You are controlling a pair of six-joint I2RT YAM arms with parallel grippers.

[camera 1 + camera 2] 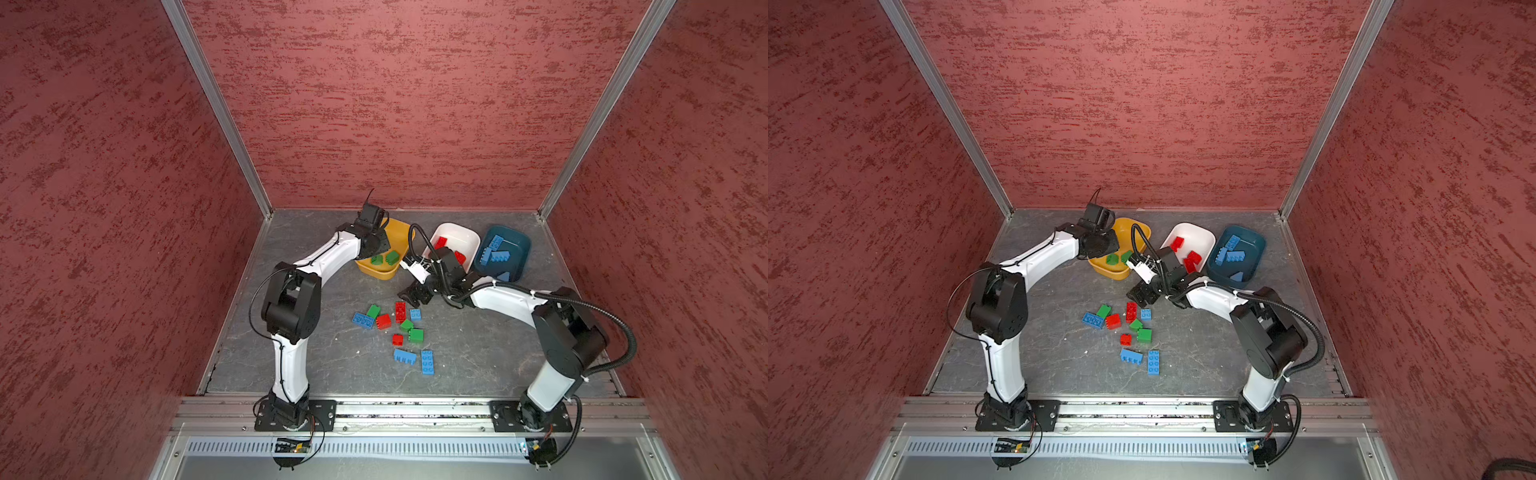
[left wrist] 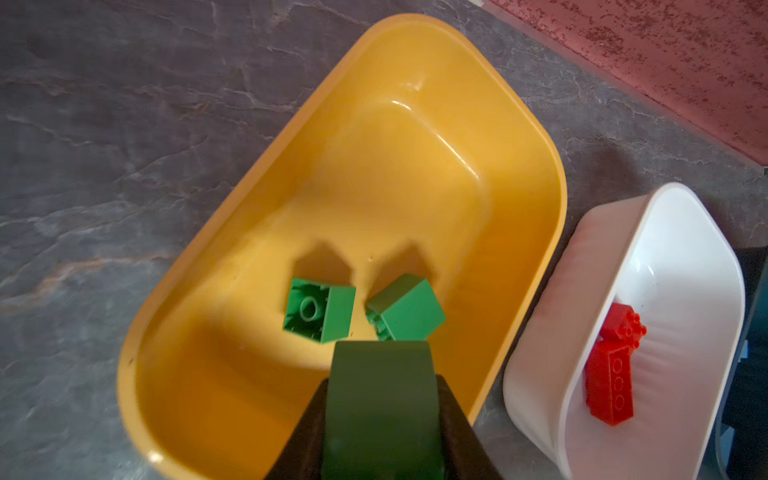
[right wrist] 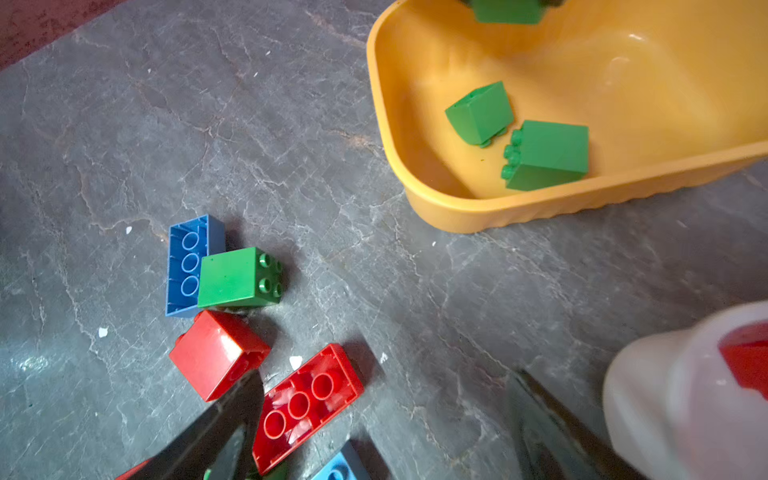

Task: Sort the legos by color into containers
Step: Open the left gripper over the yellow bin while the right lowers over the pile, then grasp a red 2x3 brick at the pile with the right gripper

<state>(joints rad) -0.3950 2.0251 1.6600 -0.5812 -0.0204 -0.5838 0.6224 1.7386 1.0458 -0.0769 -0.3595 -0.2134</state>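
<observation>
The left gripper moves outward over the bare far part of the mustard yellow container's bottom next and releases the lego. That part lies outward, clear of both green legos.
My left gripper (image 2: 382, 415) is shut on a green lego (image 2: 382, 399) and hangs over the mustard yellow container (image 2: 557, 199), where two green legos (image 2: 320, 309) lie. In both top views the white container (image 1: 461, 235) holds red legos (image 1: 441, 242) and the teal container (image 1: 519, 245) holds blue legos (image 1: 496, 253). My right gripper (image 3: 382, 436) is open just above the floor at the far edge of the loose legos (image 1: 399, 328). A long red lego (image 3: 307, 403) lies upside down under its gap, close to one finger.
The loose red, green and blue legos lie mid-floor between the two arms. The three containers stand in a row near the back wall (image 1: 415, 124). The right arm's wrist is at the near side of the white container.
</observation>
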